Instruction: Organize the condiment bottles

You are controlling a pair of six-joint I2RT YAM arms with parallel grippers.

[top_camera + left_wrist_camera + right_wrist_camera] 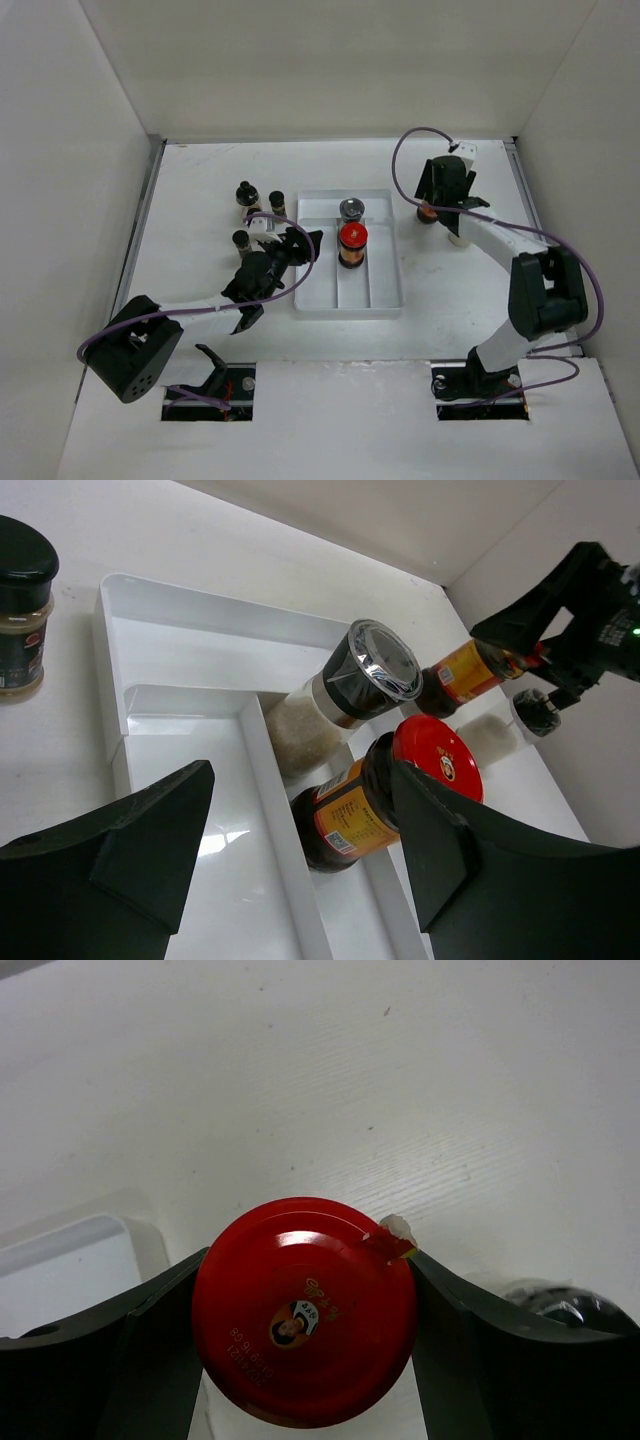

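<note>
The middle section's near end [354, 289] is empty and is to the gripper's left in the top view, so my right gripper needs to move back over it next and let go of the bottle.
A white tray [382, 296] holds a silver-capped bottle [352, 209] and a red-capped bottle [352, 242] with dark contents. My left gripper [303, 242] is open and empty at the tray's left edge; in the left wrist view [300, 850] it faces those two bottles [345, 815] [375, 670]. My right gripper [433, 206] is shut on a second red-capped bottle [305, 1310] right of the tray, its fingers [150, 1340] touching both sides of the cap. A whitish bottle with a black cap [458, 237] stands just beside it.
Three small black-capped jars [245, 192] [277, 200] [241, 240] stand left of the tray, close to my left arm. White walls enclose the table on three sides. The tray's left compartment [200, 810] holds nothing.
</note>
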